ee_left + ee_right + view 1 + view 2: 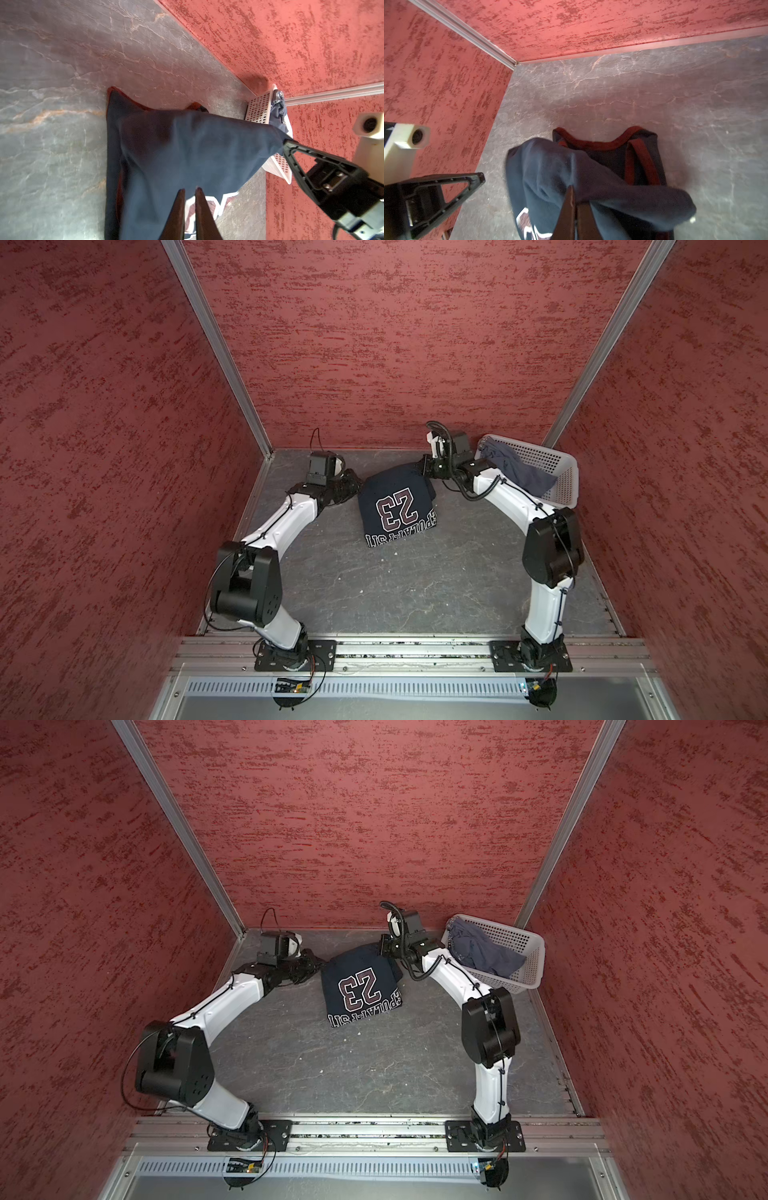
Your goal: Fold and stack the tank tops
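I will lower the lifted corner with my right gripper next and release the upper layer on the red-trimmed neckline (602,145), because the neckline lies uncovered below my right gripper.
The navy tank top (397,510) (361,990) with the "23" print lies mid-table, its near part folded over toward the back. My right gripper (424,469) (576,197) is shut on that upper layer and holds its right corner lifted, so the cloth (176,145) slopes down to the table. My left gripper (355,488) (189,189) hovers well above the table by the tank's left edge, jaws nearly together with a thin slit. In the right wrist view a strip of table shows between the left gripper (482,178) and the cloth (550,166). The blue-grey tank top (515,472) (482,955) lies crumpled in the basket.
The white perforated basket (565,481) (532,965) stands at the back right, just behind my right forearm. Red walls close in the table on three sides, with the back wall near both grippers. A metal rail with the arm bases runs along the front.
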`<act>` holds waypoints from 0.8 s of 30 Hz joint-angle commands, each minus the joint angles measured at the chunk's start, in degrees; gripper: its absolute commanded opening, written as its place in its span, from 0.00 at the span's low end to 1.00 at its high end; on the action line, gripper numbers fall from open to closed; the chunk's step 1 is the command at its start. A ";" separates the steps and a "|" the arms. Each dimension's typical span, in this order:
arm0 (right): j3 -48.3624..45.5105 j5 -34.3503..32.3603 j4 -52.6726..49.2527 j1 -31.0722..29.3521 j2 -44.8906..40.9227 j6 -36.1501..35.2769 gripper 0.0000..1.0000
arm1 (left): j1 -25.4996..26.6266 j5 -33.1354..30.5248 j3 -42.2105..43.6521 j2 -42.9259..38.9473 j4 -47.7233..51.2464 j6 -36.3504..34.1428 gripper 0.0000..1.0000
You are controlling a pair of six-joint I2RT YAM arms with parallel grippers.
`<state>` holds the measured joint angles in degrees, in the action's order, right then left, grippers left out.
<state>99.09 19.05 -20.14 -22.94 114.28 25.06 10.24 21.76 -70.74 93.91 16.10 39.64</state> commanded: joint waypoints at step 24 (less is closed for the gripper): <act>1.61 -4.72 -2.69 3.49 8.32 -4.18 0.79 | -0.52 0.71 -6.22 17.56 1.92 -9.15 0.57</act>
<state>103.70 16.21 -25.30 -18.65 127.00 22.70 9.32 22.76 -77.73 111.74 19.29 32.42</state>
